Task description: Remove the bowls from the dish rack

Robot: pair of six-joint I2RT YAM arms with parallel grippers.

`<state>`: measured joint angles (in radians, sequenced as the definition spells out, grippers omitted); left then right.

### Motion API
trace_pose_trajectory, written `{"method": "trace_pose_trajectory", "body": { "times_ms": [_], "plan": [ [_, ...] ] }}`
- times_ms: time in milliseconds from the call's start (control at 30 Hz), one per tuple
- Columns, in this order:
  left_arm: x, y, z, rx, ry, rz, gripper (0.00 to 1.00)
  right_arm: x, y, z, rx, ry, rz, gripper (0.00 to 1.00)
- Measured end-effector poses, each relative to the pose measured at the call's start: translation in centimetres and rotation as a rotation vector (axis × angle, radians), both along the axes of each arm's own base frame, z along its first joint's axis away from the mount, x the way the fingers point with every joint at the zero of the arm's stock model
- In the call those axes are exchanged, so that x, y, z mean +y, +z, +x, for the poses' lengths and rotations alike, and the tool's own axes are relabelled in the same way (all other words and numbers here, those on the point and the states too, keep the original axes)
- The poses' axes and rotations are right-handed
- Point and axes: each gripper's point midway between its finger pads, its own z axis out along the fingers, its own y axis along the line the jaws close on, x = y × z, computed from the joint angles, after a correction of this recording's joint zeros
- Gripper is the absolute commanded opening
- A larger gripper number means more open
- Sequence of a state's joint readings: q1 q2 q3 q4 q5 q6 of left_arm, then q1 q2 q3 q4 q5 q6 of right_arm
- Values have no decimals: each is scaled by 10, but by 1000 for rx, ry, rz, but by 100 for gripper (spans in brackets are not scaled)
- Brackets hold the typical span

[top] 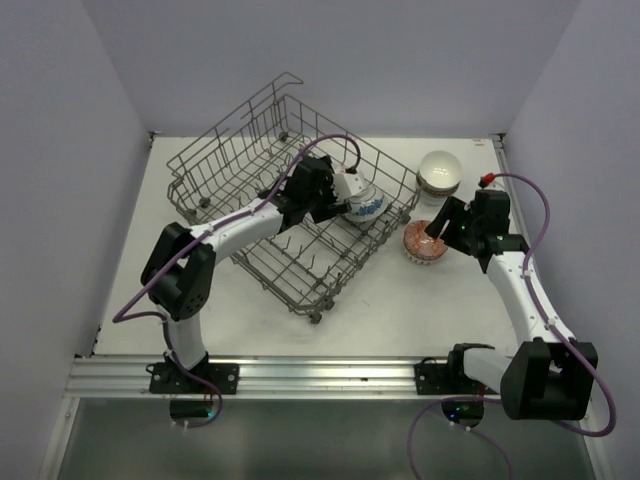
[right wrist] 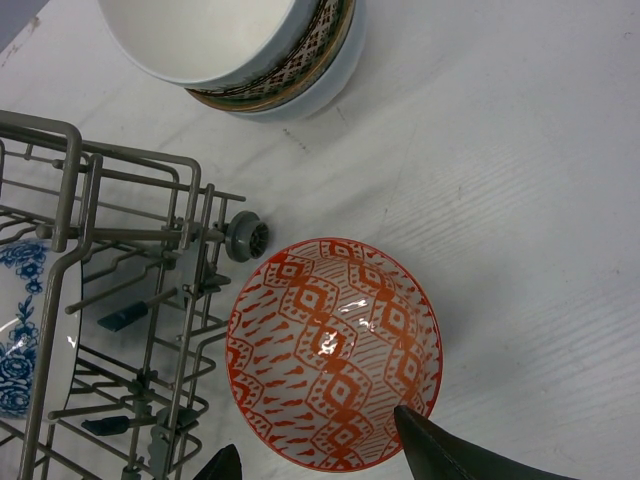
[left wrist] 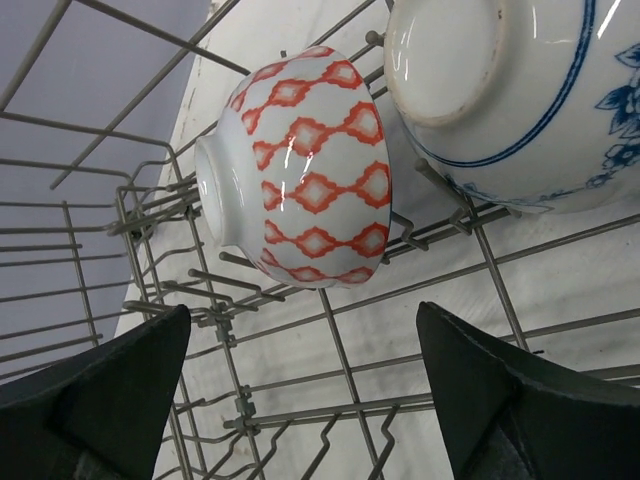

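Note:
The red-diamond bowl is next for my left gripper, which will move outward and closer to it, go around its foot and rim (top: 348, 184) (left wrist: 302, 178), and then close.
The grey wire dish rack (top: 296, 268) stands tilted mid-table. Inside it, in the left wrist view, a white bowl with red diamonds (left wrist: 300, 165) rests on its side against the tines, and a white bowl with blue flowers (left wrist: 530, 90) leans beside it. My left gripper (left wrist: 305, 390) is open and empty, just short of the red-diamond bowl; in the top view it (top: 335, 205) is inside the rack. A red-patterned bowl (right wrist: 333, 352) stands upright on the table by the rack's corner. My right gripper (right wrist: 320, 465) hangs open over its near rim.
A stack of three bowls (top: 438, 172), a white one on top (right wrist: 200, 35), stands on the table behind the red-patterned bowl. A rack wheel (right wrist: 246, 238) is close to that bowl. The blue-flowered bowl also shows through the wires (right wrist: 15, 340). Walls enclose the table.

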<state>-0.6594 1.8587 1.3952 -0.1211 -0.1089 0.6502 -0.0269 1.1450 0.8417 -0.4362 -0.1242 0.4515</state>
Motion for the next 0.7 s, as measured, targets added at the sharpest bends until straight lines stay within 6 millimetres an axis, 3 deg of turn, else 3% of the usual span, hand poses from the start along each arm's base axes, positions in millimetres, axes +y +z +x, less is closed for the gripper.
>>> {"method": "trace_pose_trajectory", "body": {
  "times_ms": [367, 533, 700],
  "plan": [
    [-11, -1, -10, 4, -113, -1, 100, 1, 1, 0, -3, 4, 4, 67],
    [-28, -5, 1, 26, -178, -46, 100, 1, 1, 0, -4, 6, 6, 67],
    [-26, -9, 17, 59, -197, -113, 99, 3, 1, 0, -2, 12, 11, 67]
  ]
}}
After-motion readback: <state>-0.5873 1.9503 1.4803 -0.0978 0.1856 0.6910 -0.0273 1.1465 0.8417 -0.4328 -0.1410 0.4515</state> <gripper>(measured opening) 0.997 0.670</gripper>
